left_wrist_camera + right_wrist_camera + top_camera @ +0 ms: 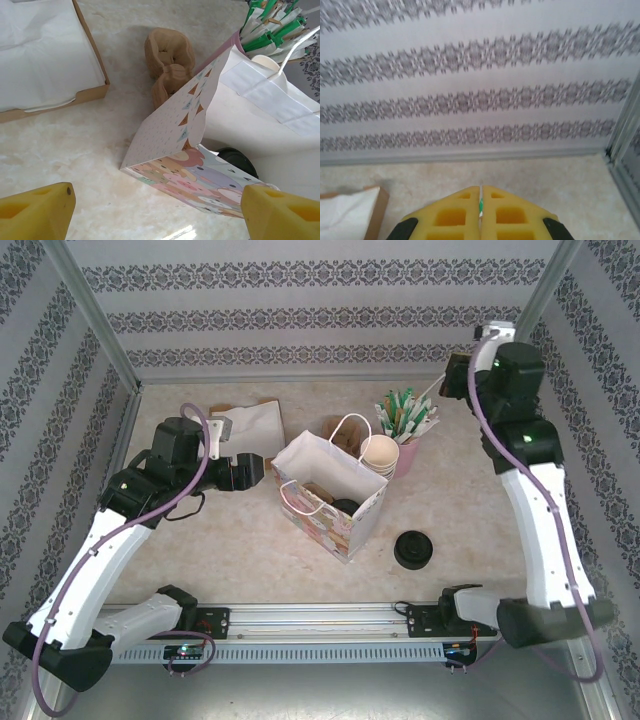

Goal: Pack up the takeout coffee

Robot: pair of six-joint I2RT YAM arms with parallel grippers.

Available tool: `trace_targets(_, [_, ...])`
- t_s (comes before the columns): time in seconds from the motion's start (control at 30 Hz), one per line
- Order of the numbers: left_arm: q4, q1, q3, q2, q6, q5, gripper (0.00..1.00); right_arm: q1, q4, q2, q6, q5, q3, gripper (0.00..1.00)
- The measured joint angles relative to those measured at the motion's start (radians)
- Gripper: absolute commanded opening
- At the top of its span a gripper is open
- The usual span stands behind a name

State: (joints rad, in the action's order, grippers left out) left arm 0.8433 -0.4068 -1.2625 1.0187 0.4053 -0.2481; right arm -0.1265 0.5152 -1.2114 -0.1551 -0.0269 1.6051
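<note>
My right gripper needs to move the stick back past the pink cup next, over the paper bag's opening [336,476], and let it go, because the coffee is already in the paper bag.
The white paper bag [330,495] with a cartoon print stands open mid-table. Inside it I see the round black lid of the takeout coffee [345,506], also in the left wrist view [236,159]; the cup under the lid is hidden by the bag wall. My left gripper [247,472] is open just left of the bag [200,170], nothing between its yellow fingers [35,212]. Raised at the back right, my right gripper [455,375] is shut [480,190] on a thin green-and-white wrapped stick [480,206], which pokes down-left [428,396].
A pink cup of green-and-white sticks [405,420] and a stack of lidless cream cups [380,453] stand behind the bag. A black lid stack [414,549] sits front right. A box of white napkins [250,423] is back left. A brown cardboard piece [169,60] lies beyond the bag.
</note>
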Motion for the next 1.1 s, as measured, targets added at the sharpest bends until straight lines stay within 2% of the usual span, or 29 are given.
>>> trace_targets(0.27, [0.000,0.000,0.000,-0.022,0.001,0.046,0.84,-0.136,0.056,0.186,0.039,-0.044,0.071,0.00])
trace_targets(0.57, [-0.008,0.000,0.002,-0.041,0.028,0.123,0.80,-0.341,0.071,0.339,-0.037,0.103,0.037,0.00])
trace_targets(0.83, [-0.018,0.000,0.014,-0.041,0.060,0.152,0.78,-0.628,0.069,0.250,-0.012,0.093,-0.073,0.00])
trace_targets(0.93, [-0.018,0.000,0.015,-0.040,0.069,0.156,0.78,-0.683,0.058,0.195,0.026,0.048,-0.131,0.00])
trace_targets(1.03, [-0.018,0.000,0.015,-0.038,0.074,0.156,0.78,-0.690,0.035,0.151,0.052,0.007,-0.208,0.00])
trace_targets(1.07, [-0.018,0.000,0.015,-0.036,0.075,0.156,0.78,-0.690,0.024,0.138,0.057,-0.005,-0.236,0.04])
trace_targets(1.1, [-0.018,0.000,0.015,-0.034,0.075,0.156,0.78,-0.690,0.011,0.125,0.058,-0.012,-0.260,0.13])
